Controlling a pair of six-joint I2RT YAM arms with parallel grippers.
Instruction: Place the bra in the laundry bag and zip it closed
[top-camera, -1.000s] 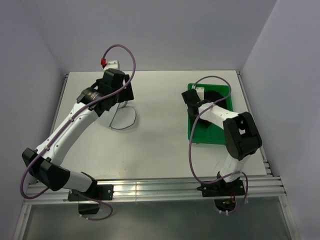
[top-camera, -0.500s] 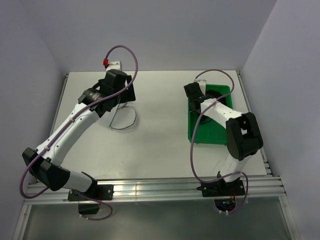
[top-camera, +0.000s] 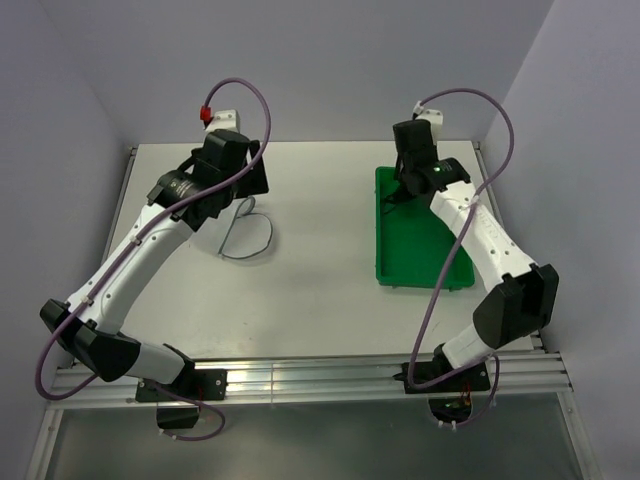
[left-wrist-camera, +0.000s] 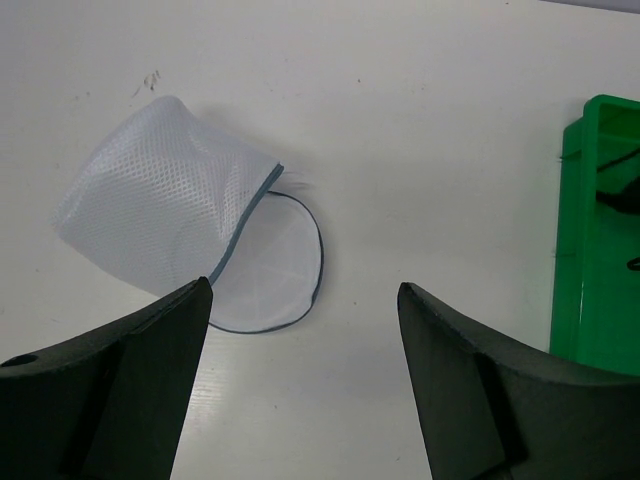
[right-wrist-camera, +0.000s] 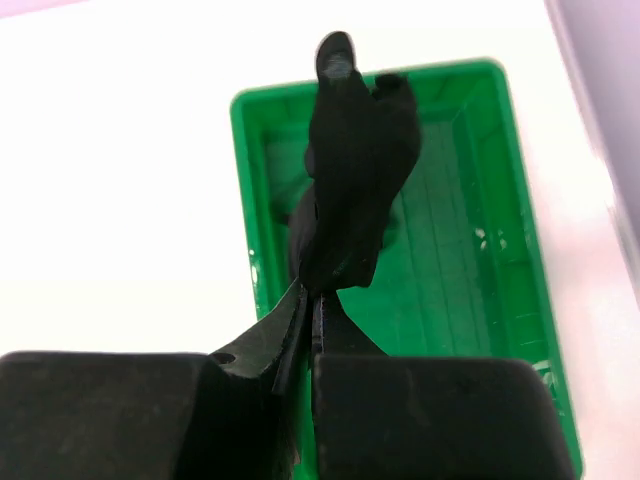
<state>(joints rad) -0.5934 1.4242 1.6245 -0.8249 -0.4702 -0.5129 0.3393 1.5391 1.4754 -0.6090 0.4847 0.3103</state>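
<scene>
My right gripper carries the bra back and down next, then releases it on bare tabletop between bag and tray, below the gripper, left in the top view.
The laundry bag (left-wrist-camera: 185, 235) is a pale mesh pouch with a dark zipper edge, lying flat on the white table with its mouth open. It also shows in the top view (top-camera: 247, 236). My left gripper (left-wrist-camera: 305, 292) is open and empty, held above the table just right of the bag; in the top view (top-camera: 246, 190) it is just behind the bag. My right gripper (right-wrist-camera: 316, 296) is shut on the black bra (right-wrist-camera: 352, 170), which hangs from it above the green tray (right-wrist-camera: 470, 250). In the top view the right gripper (top-camera: 408, 185) is over the tray's far end.
The green plastic tray (top-camera: 425, 262) stands on the right half of the table, and its edge shows in the left wrist view (left-wrist-camera: 585, 230). Walls close the table at the back and on both sides. An aluminium rail runs along the near edge.
My right arm has risen out of the tray with the bra in its jaws, and its wrist has moved to the tray's far end. My left arm has shifted slightly.
</scene>
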